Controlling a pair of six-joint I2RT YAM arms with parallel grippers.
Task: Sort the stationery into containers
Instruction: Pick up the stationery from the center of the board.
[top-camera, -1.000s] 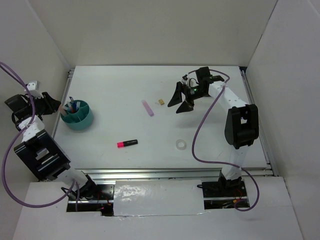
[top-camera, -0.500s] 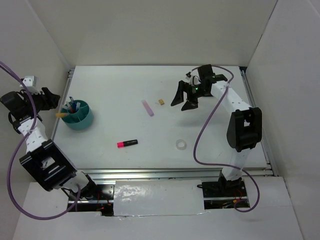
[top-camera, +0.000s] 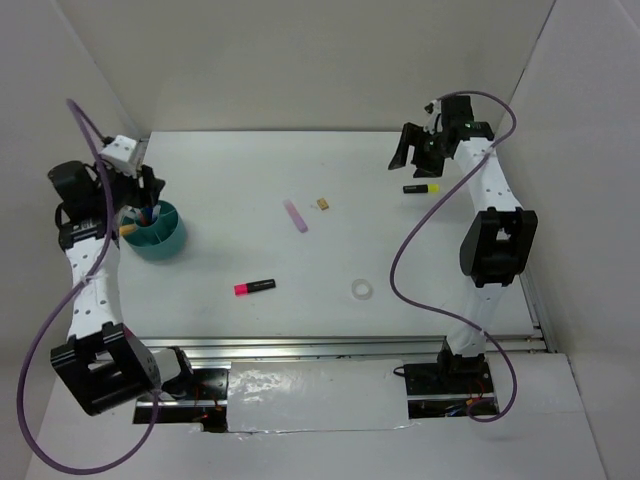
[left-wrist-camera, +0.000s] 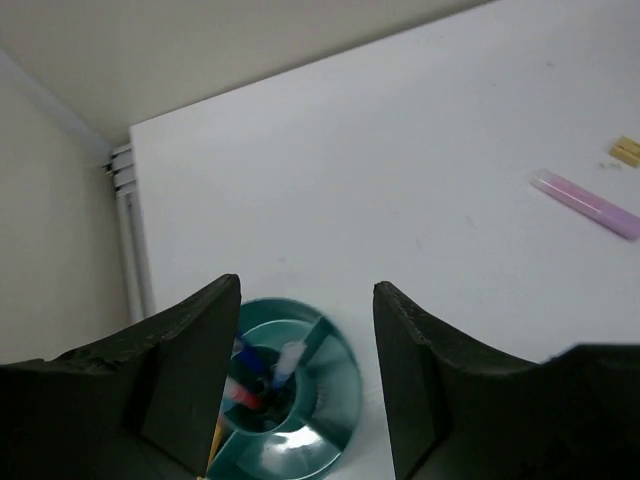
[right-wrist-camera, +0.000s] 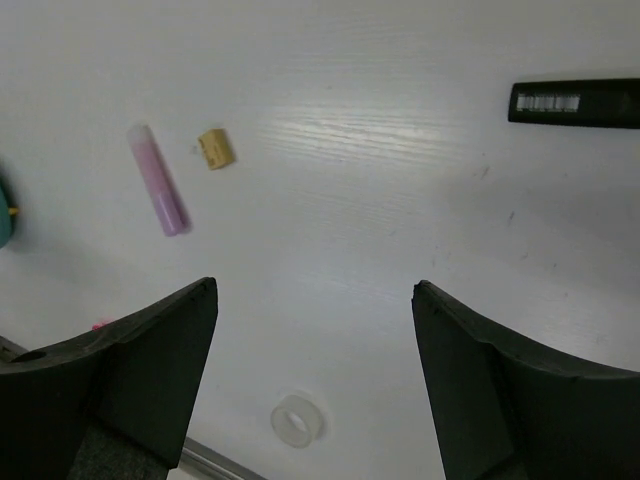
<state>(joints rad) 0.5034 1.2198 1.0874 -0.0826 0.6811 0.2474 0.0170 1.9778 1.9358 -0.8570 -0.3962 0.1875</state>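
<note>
The lilac marker (top-camera: 295, 215) is outside the teal cup (top-camera: 157, 232), so I will next move my left gripper away across the table, then down onto the middle of the marker.
The teal cup (top-camera: 157, 232) stands at the left and holds blue and red pens (left-wrist-camera: 243, 372) and an orange marker (top-camera: 127, 229). My left gripper (top-camera: 140, 190) hovers just above and behind it, open and empty, with the cup (left-wrist-camera: 300, 420) showing between its fingers (left-wrist-camera: 190, 370). Far back on the right my right gripper (top-camera: 415, 150) is open and empty above the table. A black-yellow marker (top-camera: 422, 187) lies just in front of it. The lilac marker (top-camera: 295, 215), tan eraser (top-camera: 322, 204), pink-black marker (top-camera: 255, 287) and tape ring (top-camera: 361, 289) lie mid-table.
White walls enclose the table on the left, back and right. A metal rail (top-camera: 340, 345) runs along the near edge. In the right wrist view the black marker (right-wrist-camera: 575, 102), lilac marker (right-wrist-camera: 158, 180), eraser (right-wrist-camera: 214, 148) and tape ring (right-wrist-camera: 297, 422) lie spread apart.
My left gripper has opened and swung in over the cup; the orange marker now lies in it. The right arm has drawn back to the far right, uncovering the black-yellow marker.
</note>
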